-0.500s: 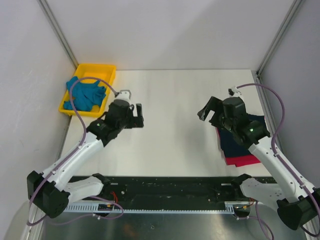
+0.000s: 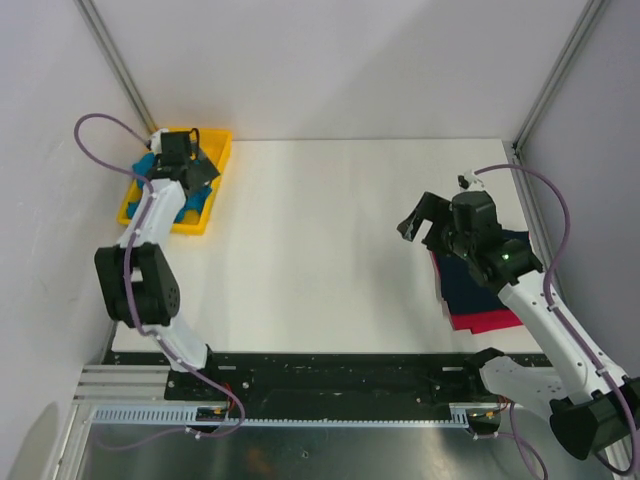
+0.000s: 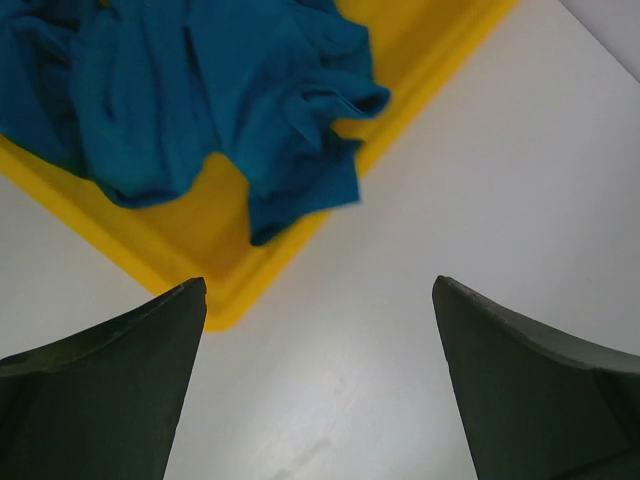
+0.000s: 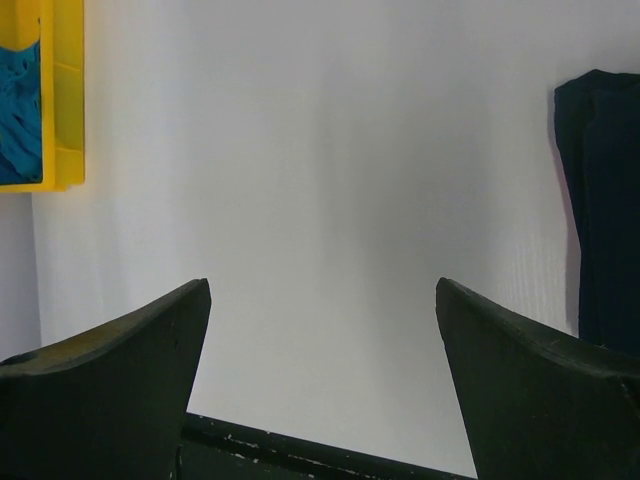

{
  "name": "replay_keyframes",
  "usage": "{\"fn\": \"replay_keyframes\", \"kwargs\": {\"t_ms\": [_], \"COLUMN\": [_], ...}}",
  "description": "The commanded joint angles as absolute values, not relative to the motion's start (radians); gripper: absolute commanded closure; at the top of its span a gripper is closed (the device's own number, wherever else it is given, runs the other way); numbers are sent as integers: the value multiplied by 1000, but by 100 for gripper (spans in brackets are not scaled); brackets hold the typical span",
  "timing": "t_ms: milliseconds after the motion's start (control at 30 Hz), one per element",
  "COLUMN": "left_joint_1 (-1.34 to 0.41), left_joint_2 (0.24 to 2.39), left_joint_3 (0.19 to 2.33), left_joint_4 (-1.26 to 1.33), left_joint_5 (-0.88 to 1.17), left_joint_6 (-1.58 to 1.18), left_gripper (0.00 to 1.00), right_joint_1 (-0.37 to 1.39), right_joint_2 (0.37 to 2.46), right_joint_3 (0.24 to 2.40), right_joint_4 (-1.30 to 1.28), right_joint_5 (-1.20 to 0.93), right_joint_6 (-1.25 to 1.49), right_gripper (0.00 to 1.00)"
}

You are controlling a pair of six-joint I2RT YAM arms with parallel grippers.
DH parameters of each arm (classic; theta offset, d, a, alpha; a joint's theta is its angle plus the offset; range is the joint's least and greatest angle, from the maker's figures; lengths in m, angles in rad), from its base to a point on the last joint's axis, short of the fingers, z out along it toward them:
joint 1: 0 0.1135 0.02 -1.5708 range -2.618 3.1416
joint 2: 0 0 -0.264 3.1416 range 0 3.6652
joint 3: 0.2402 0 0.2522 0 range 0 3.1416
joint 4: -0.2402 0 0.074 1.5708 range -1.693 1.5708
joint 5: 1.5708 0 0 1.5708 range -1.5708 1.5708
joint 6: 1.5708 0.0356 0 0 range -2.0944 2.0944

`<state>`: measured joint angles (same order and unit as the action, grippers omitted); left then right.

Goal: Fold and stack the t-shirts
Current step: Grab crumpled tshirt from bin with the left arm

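Note:
I will move my left gripper down into the yellow tray (image 2: 215, 140) and close it on the middle folds of the teal-blue t-shirt (image 2: 187, 194).
A crumpled teal-blue t-shirt (image 3: 200, 90) lies in the yellow tray (image 3: 230, 265) at the back left corner. My left gripper (image 3: 320, 285) hovers open just past the tray's near corner, over bare table, with nothing between its fingers. From above, the left gripper (image 2: 205, 160) sits over the tray (image 2: 215, 140), partly covering the teal shirt (image 2: 190, 205). At the right, a dark navy t-shirt (image 2: 478, 285) lies folded on a red-pink one (image 2: 495, 322). My right gripper (image 2: 422, 228) stands open and empty to the left of that stack. The navy shirt (image 4: 605, 200) shows to the right of the right gripper (image 4: 322, 285).
The white table top (image 2: 340, 230) spreads between the tray and the stack. A black rail (image 2: 340, 370) runs along the near edge. Grey walls with metal posts (image 2: 115, 60) close in the left, back and right. The left arm's purple cable (image 2: 95, 125) loops beside the tray.
My left arm has swung from the middle-left of the table to the yellow tray at the back left, its gripper still open. The right arm has barely moved.

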<state>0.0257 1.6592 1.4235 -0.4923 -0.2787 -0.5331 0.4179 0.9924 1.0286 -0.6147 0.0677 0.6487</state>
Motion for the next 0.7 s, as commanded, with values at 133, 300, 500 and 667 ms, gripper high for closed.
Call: {"fn": "replay_keyframes", "kwargs": {"t_ms": [133,300,500,667], "left_joint_1": [171,212,231,235], "left_joint_2": [1889,2018,2150,2206], "left_joint_3": [1592,1667,1778,1816], "left_joint_4": [-487,-485,-487,-487], "left_joint_5": [-385,-437,-443,-457], "left_joint_6": [-566,-566,-545,-550], "left_gripper": [1,1,0,3], "right_joint_1": [406,417,425,423], "right_joint_2": [1051,1069,1062,1062], "right_joint_3": [1033,1031,1011,999], "right_joint_4": [-553,-558,-568,-578], "right_joint_5": [-32,-70,-77,-81], "right_joint_6": [577,564,547,536], "right_gripper": [1,1,1,1]}}
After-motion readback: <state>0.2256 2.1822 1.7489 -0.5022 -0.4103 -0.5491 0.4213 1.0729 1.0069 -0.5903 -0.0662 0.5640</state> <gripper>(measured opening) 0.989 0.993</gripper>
